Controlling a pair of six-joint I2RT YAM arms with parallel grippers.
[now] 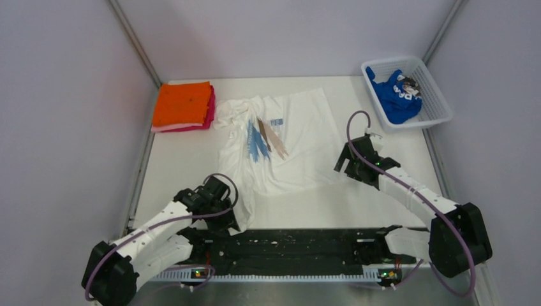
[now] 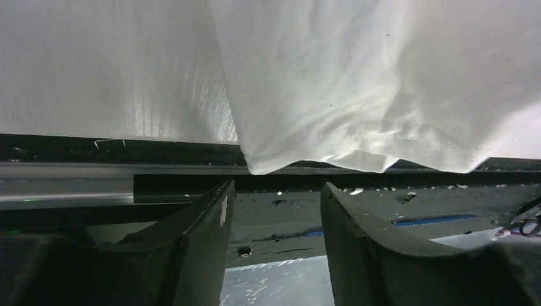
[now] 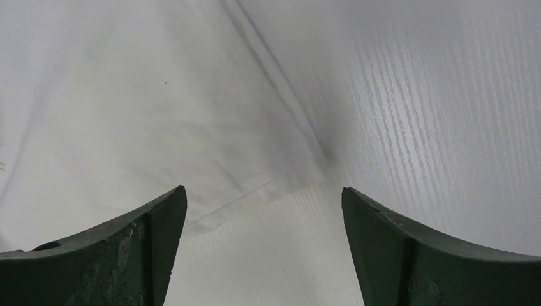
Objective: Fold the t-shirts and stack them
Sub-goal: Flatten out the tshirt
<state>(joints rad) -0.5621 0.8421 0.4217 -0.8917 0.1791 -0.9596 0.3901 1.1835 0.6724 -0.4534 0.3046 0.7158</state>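
My right gripper lowers onto the white t-shirt's near corner on the basket side next. That corner lies below it, with its open fingers already on either side.
The white t-shirt with blue and brown brush strokes [image 1: 281,143] lies spread and rumpled mid-table. Its lower left corner hangs over the near edge, seen in the left wrist view [image 2: 332,95]. My left gripper [image 1: 231,223] is open and empty just below that corner [image 2: 275,191]. My right gripper [image 1: 342,164] is open and empty over the shirt's lower right hem [image 3: 255,191]. The orange t-shirt [image 1: 182,102] lies folded on the folded pink one [image 1: 208,115] at the back left. The blue t-shirt with white lettering [image 1: 397,95] is bunched in the basket.
A white mesh basket [image 1: 437,102] stands at the back right. A black rail [image 1: 300,245] runs along the near table edge. Grey walls and metal posts close in the sides and back.
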